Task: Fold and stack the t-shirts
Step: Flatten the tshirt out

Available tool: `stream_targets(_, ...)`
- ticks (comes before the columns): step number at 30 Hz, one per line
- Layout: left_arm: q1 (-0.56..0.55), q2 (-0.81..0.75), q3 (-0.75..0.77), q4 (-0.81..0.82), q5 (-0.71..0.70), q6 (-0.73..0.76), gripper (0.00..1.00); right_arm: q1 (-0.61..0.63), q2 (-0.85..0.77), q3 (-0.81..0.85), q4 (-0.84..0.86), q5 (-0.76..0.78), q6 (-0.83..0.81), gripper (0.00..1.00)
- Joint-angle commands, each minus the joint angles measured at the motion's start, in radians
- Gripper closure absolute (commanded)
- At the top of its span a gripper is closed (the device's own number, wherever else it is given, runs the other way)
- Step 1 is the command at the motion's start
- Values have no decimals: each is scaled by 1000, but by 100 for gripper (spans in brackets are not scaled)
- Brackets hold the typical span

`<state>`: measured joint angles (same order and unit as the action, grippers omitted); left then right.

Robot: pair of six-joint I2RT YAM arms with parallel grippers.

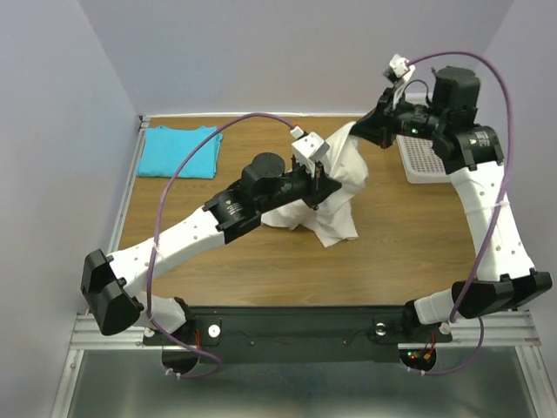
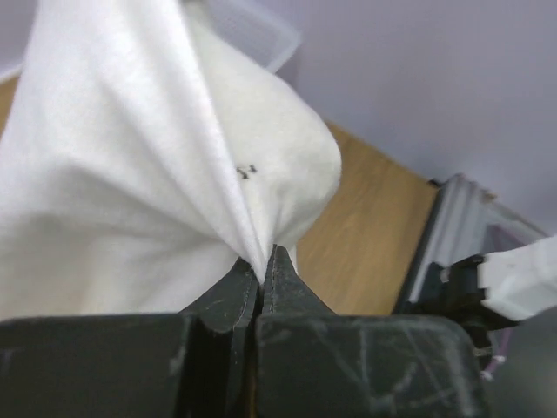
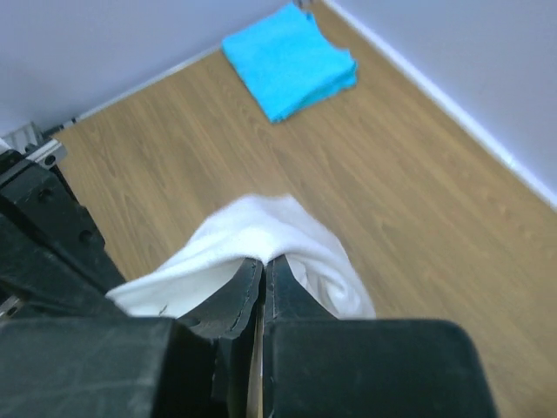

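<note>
I will next lower my left gripper to its left in the top view, onto bare wood by the turquoise t-shirt, spread out the bunched cream t-shirt and let go of it.
The cream t-shirt hangs bunched between both grippers above the table's middle, its lower part resting on the wood. My left gripper is shut on a pinch of its cloth. My right gripper is shut on another part of the same shirt, held higher toward the back right. The turquoise t-shirt lies folded at the back left corner, also seen in the right wrist view.
A white perforated basket stands at the back right, partly under my right arm. The wooden table is bounded by white walls at the back and sides.
</note>
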<state>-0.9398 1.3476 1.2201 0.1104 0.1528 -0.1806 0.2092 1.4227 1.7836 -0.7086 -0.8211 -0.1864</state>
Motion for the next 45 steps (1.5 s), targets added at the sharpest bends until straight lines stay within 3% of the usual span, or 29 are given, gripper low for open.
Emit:
stream_targets(1, -28, -68, 90, 103, 226, -52, 100, -39, -15, 146, 57, -121, 10, 99)
stream_targets(5, -19, -188, 29, 124, 101, -91, 100, -40, 103, 215, 106, -156, 66, 99)
stream_targets(8, 56, -267, -51, 79, 19, -129, 100, -22, 192, 261, 164, -165, 157, 99)
stream_targets(12, 305, -326, -193, 52, 65, -235, 100, 132, 358, 258, 164, -41, 134, 99)
stream_targets(16, 426, -311, -313, 29, 106, -255, 100, 223, 549, 312, 163, 65, 136, 99)
stream_targets(19, 516, -266, -384, -3, 131, -247, 100, 260, 659, 371, 162, 166, 116, 89)
stream_targets(22, 581, -199, -435, -28, 122, -247, 100, 263, 735, 413, 153, 212, 104, 61)
stream_targets(23, 613, -168, -442, -46, 91, -247, 100, 263, 726, 398, 144, 258, 73, 48)
stream_targets(26, 653, -133, -446, -58, 6, -252, 100, 259, 615, 308, 146, 318, 4, 30)
stream_targets(29, 700, -114, -423, -57, -67, -247, 100, 234, 471, 125, 146, 349, -143, 21)
stream_targets(33, 740, -88, -399, -54, -113, -241, 98, 185, 334, -177, 144, 370, -286, 20)
stream_targets(37, 757, -91, -401, -52, -96, -230, 95, 87, 269, -347, 143, 327, -354, 21)
stream_targets(41, 769, -104, -432, -51, -56, -226, 96, 45, 234, -460, 101, 277, -482, 23)
stream_targets(45, 773, -104, -450, -43, -27, -226, 97, 48, 268, -490, 81, 226, -496, 27)
